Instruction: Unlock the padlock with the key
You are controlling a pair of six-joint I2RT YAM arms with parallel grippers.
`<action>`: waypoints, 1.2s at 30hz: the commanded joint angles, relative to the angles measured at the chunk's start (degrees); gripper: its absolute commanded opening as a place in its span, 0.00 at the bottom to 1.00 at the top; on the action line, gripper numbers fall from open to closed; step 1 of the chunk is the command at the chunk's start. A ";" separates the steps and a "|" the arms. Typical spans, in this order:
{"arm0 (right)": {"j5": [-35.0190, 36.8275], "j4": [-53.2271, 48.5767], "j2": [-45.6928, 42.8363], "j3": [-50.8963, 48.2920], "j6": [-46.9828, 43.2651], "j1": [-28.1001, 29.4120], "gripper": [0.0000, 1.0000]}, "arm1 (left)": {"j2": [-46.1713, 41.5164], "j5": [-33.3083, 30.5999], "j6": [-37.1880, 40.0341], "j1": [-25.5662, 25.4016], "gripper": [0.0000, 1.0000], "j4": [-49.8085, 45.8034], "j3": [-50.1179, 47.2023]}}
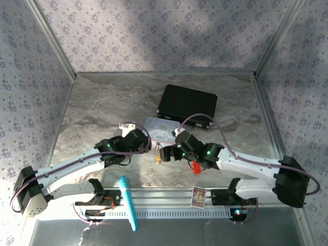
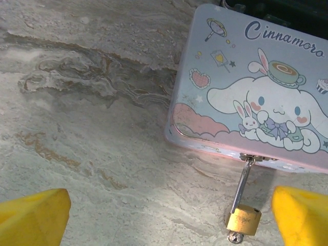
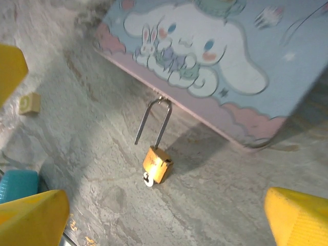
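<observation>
I will next lower my right gripper's open fingers around the sides of the padlock's brass body [image 3: 157,164] below it, because the shackle [image 3: 165,120] is still hooked through the hasp.
The small brass padlock [image 3: 157,164] lies on the marble just in front of the pastel cartoon tin [image 3: 205,51]. Its thin shackle [image 3: 165,120] is hooked through the tin's hasp, and one leg stands free of the body. A silvery key head [image 3: 148,179] pokes out of the padlock's underside. My right gripper [image 3: 164,225] is open, its yellow fingertips wide on either side below the padlock, touching nothing. My left gripper [image 2: 169,225] is open too, with the padlock [image 2: 244,219] near its right pad [image 2: 302,215]. From above, both grippers [image 1: 147,146] [image 1: 166,152] flank the padlock [image 1: 159,157].
A black case [image 1: 187,105] lies behind the tin [image 1: 163,128]. A small tan piece [image 3: 29,103] sits left of the padlock. A long, thick teal stick [image 1: 128,202] and a card [image 1: 198,196] rest near the front rail, and a red block [image 1: 195,166] sits under the right arm.
</observation>
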 commanded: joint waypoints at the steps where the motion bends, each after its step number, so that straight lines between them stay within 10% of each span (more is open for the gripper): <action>1: 0.03 3.98 3.97 0.39 1.78 1.79 0.99 | -1.04 1.72 0.45 0.44 1.00 1.75 -0.71; 6: -2.40 11.14 10.15 -0.56 1.76 2.19 0.73 | -2.07 2.44 0.01 0.96 1.00 2.25 -1.97; 36: -1.62 13.24 26.52 3.61 3.95 3.75 0.31 | -4.30 1.95 -1.63 1.38 1.00 3.73 -5.80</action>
